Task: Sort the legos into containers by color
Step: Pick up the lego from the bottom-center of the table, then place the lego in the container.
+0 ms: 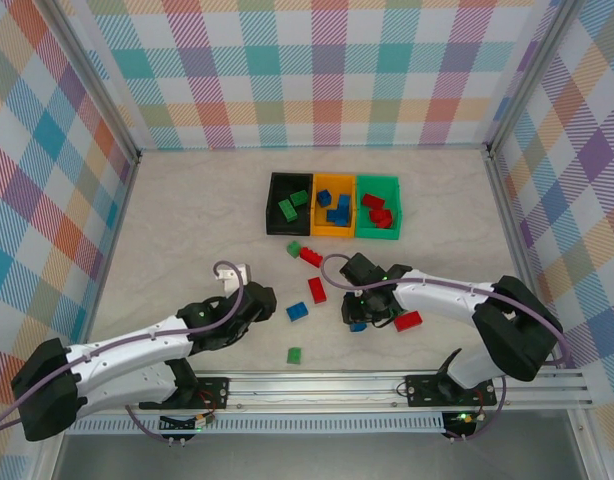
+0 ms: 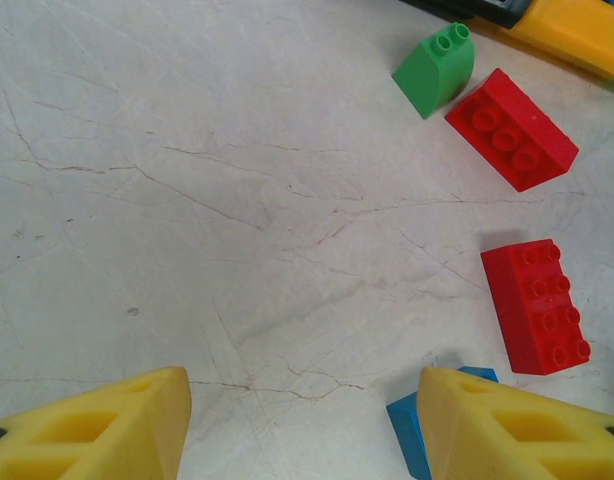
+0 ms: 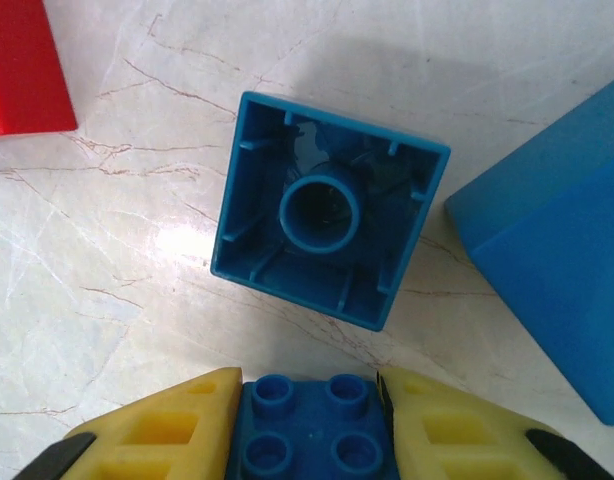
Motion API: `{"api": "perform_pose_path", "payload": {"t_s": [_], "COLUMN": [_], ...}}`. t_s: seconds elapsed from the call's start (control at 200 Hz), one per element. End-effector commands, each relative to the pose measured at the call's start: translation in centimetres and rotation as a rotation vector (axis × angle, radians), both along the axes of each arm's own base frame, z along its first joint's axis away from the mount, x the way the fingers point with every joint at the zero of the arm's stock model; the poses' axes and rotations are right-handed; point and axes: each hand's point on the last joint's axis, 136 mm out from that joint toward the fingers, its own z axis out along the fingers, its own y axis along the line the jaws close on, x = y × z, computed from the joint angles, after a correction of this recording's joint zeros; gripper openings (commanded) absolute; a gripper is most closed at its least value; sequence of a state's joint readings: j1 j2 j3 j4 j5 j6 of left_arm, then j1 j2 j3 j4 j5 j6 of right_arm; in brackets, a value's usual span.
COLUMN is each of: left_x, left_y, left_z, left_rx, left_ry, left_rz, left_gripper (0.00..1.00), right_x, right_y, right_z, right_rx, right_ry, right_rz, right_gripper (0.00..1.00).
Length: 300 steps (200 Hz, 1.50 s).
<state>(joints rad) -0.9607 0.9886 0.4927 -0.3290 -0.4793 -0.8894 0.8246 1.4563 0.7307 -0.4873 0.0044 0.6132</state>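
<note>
The small blue lego will next go up and then outward over the orange container (image 1: 333, 206) in my right gripper. It will be released there, because blue legos are inside.
My right gripper (image 3: 309, 385) is shut on a small blue lego (image 3: 309, 432) with four studs, held low over the table; in the top view this gripper (image 1: 367, 303) sits right of centre. Just ahead of it lie an upside-down blue lego (image 3: 330, 210) and another blue one (image 3: 557, 270). My left gripper (image 2: 302, 400) is open over bare table, with a blue lego (image 2: 405, 430) beside its right finger (image 2: 507, 425). The black (image 1: 271, 203), orange (image 1: 318, 226) and green (image 1: 397, 208) containers stand in a row at the back, each with legos inside.
Loose on the table are two red legos (image 2: 537, 305) (image 2: 510, 128), a green lego (image 2: 435, 70), a green one (image 1: 294, 355) near the front rail and a red one (image 1: 408, 321) right of my right gripper. Checked walls enclose the table.
</note>
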Motion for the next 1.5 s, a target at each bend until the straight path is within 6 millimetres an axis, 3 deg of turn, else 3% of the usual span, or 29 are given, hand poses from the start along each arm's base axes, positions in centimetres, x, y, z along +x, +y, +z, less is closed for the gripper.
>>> {"api": "perform_pose_path", "payload": {"t_s": [0.0, 0.21, 0.43, 0.64, 0.78, 1.015, 1.105, 1.265, 1.355, 1.495], "left_x": [0.6, 1.1, 1.0, 0.1, -0.5, -1.8, -2.1, -2.3, -2.5, -3.0], "left_y": [-1.8, -3.4, -5.1, -6.9, -8.1, -10.2, -10.0, -9.1, -8.3, -7.2], "left_z": [1.4, 1.1, 0.7, -0.1, -0.6, -1.0, -1.0, -0.6, -0.2, -0.5], "left_rx": [-0.044, -0.074, -0.088, -0.102, -0.089, -0.068, -0.052, -0.054, -0.044, -0.001], "left_ry": [-0.024, -0.015, 0.009, 0.037, 0.056, 0.092, 0.108, 0.107, 0.106, 0.125], "left_rz": [-0.028, -0.050, -0.098, -0.141, -0.179, -0.234, -0.226, -0.202, -0.192, -0.197], "left_gripper": [0.61, 0.61, 0.60, 0.60, 0.60, 0.62, 0.62, 0.64, 0.65, 0.75], "right_x": [0.5, 1.4, 3.8, 7.7, 12.0, 20.8, 23.9, 28.6, 29.8, 28.4], "right_y": [0.6, 0.9, 2.5, 3.5, 4.1, 4.9, 5.0, 5.7, 5.8, 6.4], "right_z": [1.6, 5.1, 9.4, 11.9, 13.3, 12.2, 11.1, 11.1, 11.8, 13.2], "right_rx": [0.032, 0.080, 0.157, 0.199, 0.246, 0.212, 0.196, 0.172, 0.134, 0.203], "right_ry": [-0.040, -0.121, -0.231, -0.299, -0.325, -0.336, -0.320, -0.328, -0.333, -0.339], "right_rz": [0.014, 0.008, 0.026, 0.027, 0.022, 0.024, 0.013, 0.019, 0.028, 0.036], "right_gripper": [0.26, 0.24, 0.24, 0.24, 0.25, 0.26, 0.27, 0.34, 0.55, 0.59]}}
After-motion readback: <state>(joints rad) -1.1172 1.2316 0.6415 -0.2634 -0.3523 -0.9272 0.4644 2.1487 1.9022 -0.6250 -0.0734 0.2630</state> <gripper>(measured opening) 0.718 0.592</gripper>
